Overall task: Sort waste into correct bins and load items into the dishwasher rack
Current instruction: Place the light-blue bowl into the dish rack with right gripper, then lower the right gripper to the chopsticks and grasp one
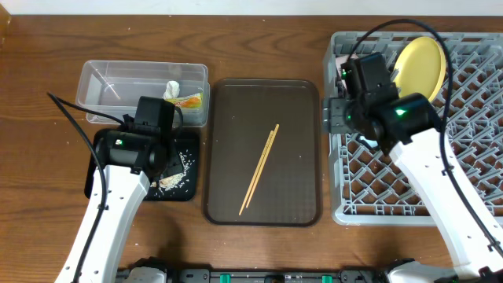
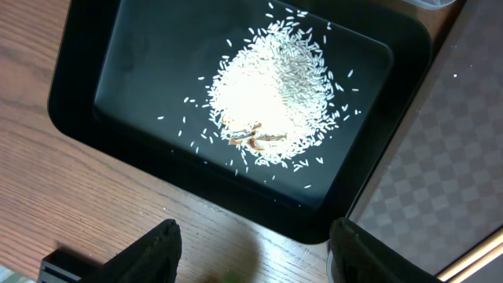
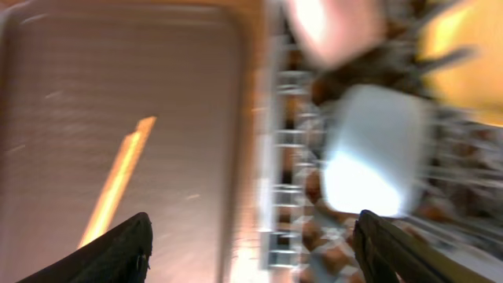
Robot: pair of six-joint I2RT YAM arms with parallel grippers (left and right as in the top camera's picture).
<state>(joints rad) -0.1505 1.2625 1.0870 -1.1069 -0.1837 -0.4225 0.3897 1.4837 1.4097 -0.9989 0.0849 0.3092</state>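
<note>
I should next move my right gripper left in the overhead view and down around one stick, because the chopsticks' far half (image 1: 272, 137) (image 3: 137, 149) is below it there.
A pair of wooden chopsticks (image 1: 260, 168) lies on the brown tray (image 1: 302, 102); it shows blurred in the right wrist view (image 3: 118, 185). A black tray (image 1: 185, 145) holds spilled rice (image 2: 271, 90). A clear bin (image 1: 110, 86) holds wrappers (image 1: 182, 97). The grey dishwasher rack (image 1: 440, 157) holds a yellow plate (image 1: 419, 64), a pale cup (image 3: 369, 157) and a pink item (image 3: 334, 27). My left gripper (image 2: 251, 251) is open and empty over the black tray. My right gripper (image 3: 251, 251) is open and empty above the rack's left edge.
The rack fills the right side of the wooden table (image 1: 259, 47). The clear bin stands at the back left, behind the black tray. The brown tray lies in the middle between the arms.
</note>
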